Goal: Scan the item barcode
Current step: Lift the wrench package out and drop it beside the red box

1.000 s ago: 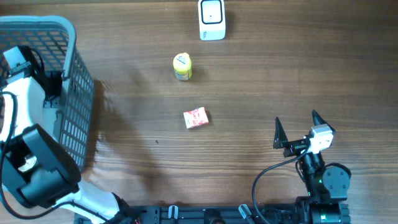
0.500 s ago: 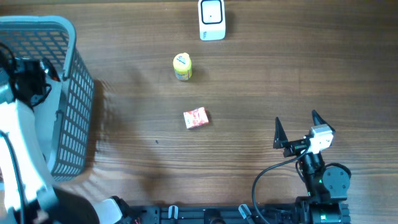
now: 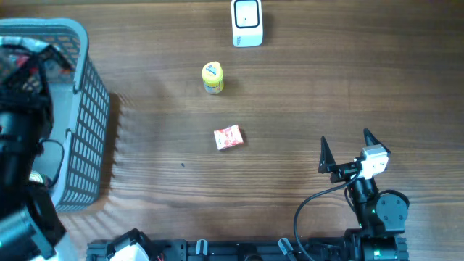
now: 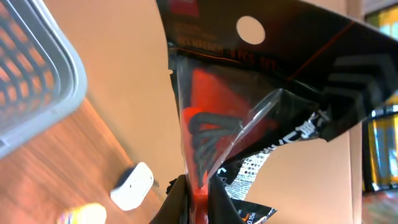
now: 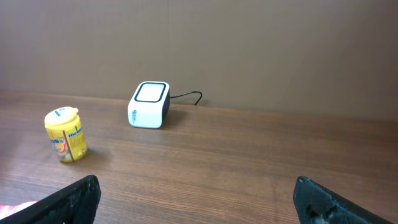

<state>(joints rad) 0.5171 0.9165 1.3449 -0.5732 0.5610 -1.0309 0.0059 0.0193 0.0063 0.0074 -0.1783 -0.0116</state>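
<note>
I will shift my left gripper to the right in the overhead view and down to the tabletop (image 3: pixel 192 133) beside the pink packet, releasing the item since that spot lies bare.
My left gripper (image 4: pixel 198 200) is shut on the bottom edge of a black and red packaged item (image 4: pixel 249 106), a hanging pack with a clear window, a punched hole and small white print. In the overhead view the item (image 3: pixel 32 59) hangs over the grey basket (image 3: pixel 88 109) at the far left, with the arm high and close to the camera. The white barcode scanner (image 3: pixel 247 23) stands at the table's far edge, well to the right of the item. Near the front right, my right gripper (image 3: pixel 346 151) stands open and holds nothing.
A yellow tub (image 3: pixel 212 77) stands in front of the scanner. A small red and pink packet (image 3: pixel 228 137) lies mid-table. The basket's rim (image 4: pixel 43 68) shows at the left of the left wrist view. The scanner's cable (image 5: pixel 186 97) trails off behind it.
My left arm has risen over the basket towards the camera, carrying the black and red item. The right arm and the things on the table have not moved.
</note>
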